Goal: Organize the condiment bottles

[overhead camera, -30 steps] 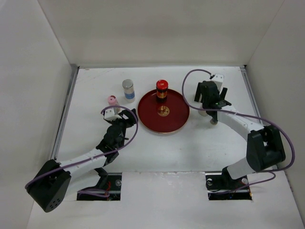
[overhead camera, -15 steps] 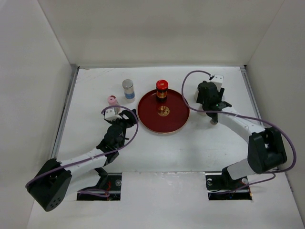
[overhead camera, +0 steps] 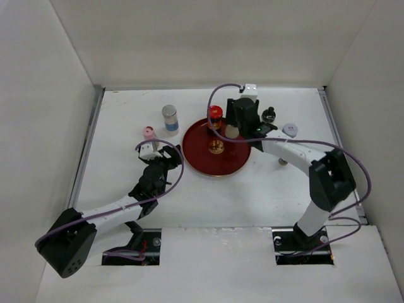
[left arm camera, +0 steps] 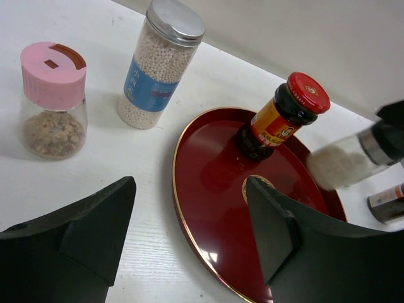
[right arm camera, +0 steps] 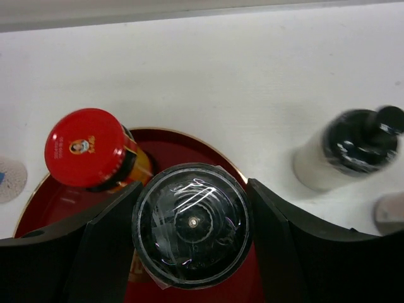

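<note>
The black-capped shaker's base still hangs above the plate, so my right gripper will lower the shaker onto the plate's bare bottom beside the red-capped bottle and release it.
My right gripper (overhead camera: 235, 124) is shut on a black-capped shaker of white grains (right arm camera: 192, 224) and holds it over the back right part of the red plate (overhead camera: 201, 159). The shaker shows tilted in the left wrist view (left arm camera: 341, 165). A red-capped bottle (overhead camera: 215, 117) stands on the plate's back edge, just left of the shaker. A silver-capped bottle (overhead camera: 169, 118) and a pink-capped jar (overhead camera: 148, 134) stand left of the plate. My left gripper (overhead camera: 165, 158) is open and empty, near the plate's left rim (left arm camera: 178, 189).
A black-capped white bottle (overhead camera: 269, 115) and a white-capped one (overhead camera: 290, 129) stand right of the plate. A small object (overhead camera: 282, 161) sits partly under the right arm. White walls enclose the table on three sides.
My right gripper has swung left from the table right of the plate to over the plate, carrying the shaker. This uncovered the two bottles on the right. The left arm has barely moved.
</note>
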You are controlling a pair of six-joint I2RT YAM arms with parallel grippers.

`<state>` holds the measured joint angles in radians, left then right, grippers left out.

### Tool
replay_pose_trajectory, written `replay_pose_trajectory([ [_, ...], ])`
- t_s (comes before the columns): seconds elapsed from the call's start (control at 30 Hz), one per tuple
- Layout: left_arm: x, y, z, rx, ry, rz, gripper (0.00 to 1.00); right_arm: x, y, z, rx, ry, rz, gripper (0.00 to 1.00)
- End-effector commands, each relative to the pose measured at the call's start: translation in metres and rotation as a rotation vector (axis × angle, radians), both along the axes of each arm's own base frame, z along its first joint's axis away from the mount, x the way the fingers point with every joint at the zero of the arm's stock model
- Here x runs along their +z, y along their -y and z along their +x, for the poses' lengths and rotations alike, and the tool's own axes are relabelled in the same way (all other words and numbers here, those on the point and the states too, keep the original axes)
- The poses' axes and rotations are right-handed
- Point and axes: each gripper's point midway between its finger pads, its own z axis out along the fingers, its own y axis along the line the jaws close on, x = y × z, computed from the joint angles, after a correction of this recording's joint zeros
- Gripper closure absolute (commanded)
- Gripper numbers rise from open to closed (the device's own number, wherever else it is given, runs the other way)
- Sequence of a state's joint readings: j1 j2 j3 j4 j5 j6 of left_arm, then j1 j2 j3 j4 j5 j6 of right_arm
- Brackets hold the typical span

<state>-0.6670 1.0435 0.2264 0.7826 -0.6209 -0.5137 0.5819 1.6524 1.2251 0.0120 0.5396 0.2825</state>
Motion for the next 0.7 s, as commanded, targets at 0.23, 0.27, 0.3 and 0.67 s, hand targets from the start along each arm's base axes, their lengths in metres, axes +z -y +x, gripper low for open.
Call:
replay_pose_trajectory([
  [0.23, 0.016, -0.001, 0.003, 0.007, 0.052, -0.053, 0.31, 0.008, -0.037, 0.052, 0.044, 0.08, 0.035, 0.5],
  [0.27, 0.015, -0.002, 0.003, 0.009, 0.051, -0.052, 0.31, 0.005, -0.037, 0.053, 0.042, 0.076, 0.036, 0.5],
  [0.3, 0.015, -0.002, 0.003, 0.009, 0.051, -0.052, 0.31, 0.001, -0.036, 0.053, 0.042, 0.067, 0.031, 0.48],
  [0.67, 0.012, -0.002, 0.005, 0.01, 0.042, -0.047, 0.31, -0.006, -0.026, 0.044, 0.025, 0.054, -0.024, 0.33],
])
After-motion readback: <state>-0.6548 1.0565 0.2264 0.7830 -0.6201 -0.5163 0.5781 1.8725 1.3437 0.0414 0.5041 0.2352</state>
